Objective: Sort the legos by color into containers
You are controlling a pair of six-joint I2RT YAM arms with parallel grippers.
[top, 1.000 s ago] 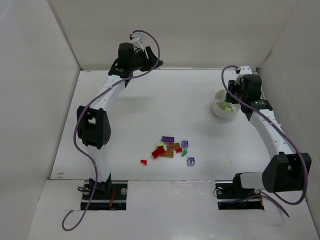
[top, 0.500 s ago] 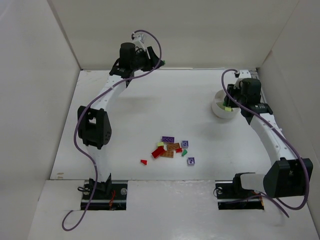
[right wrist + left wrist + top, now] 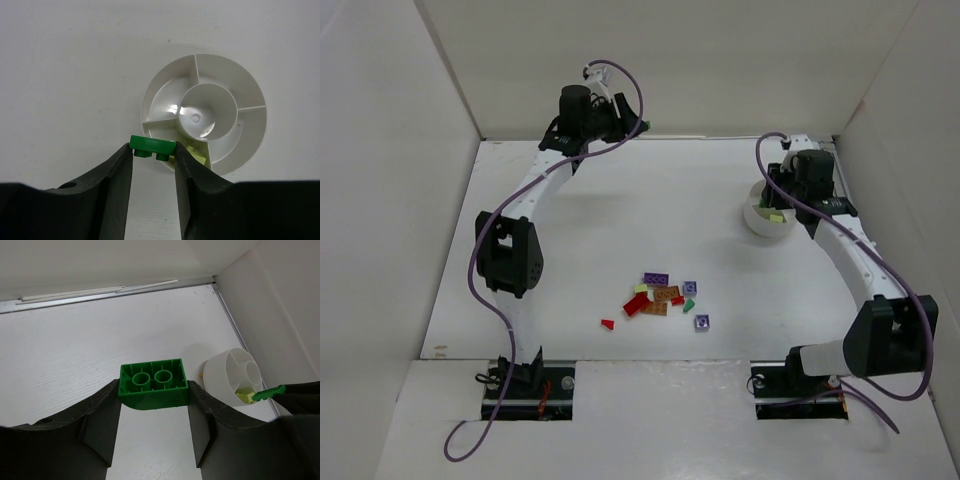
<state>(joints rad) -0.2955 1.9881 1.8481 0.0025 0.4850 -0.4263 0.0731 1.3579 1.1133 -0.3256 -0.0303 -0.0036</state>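
My right gripper next moves its small green lego outward past the pale yellow-green legos and over the dish's empty section beside them, since its color differs.
A pile of small legos in red, purple, orange-brown and green lies on the table at centre front. The round white divided dish stands at the right rear; it also shows in the left wrist view and the right wrist view. One compartment holds pale yellow-green legos. My right gripper is shut on a small green lego just above the dish's near rim. My left gripper is shut on a larger green brick, raised near the back wall.
A lone red lego and a purple one lie beside the pile. The white back wall is close behind the left gripper. The right side wall is close to the dish.
My right gripper has shifted slightly left and back over the dish with the green lego in it. The left arm has barely moved.
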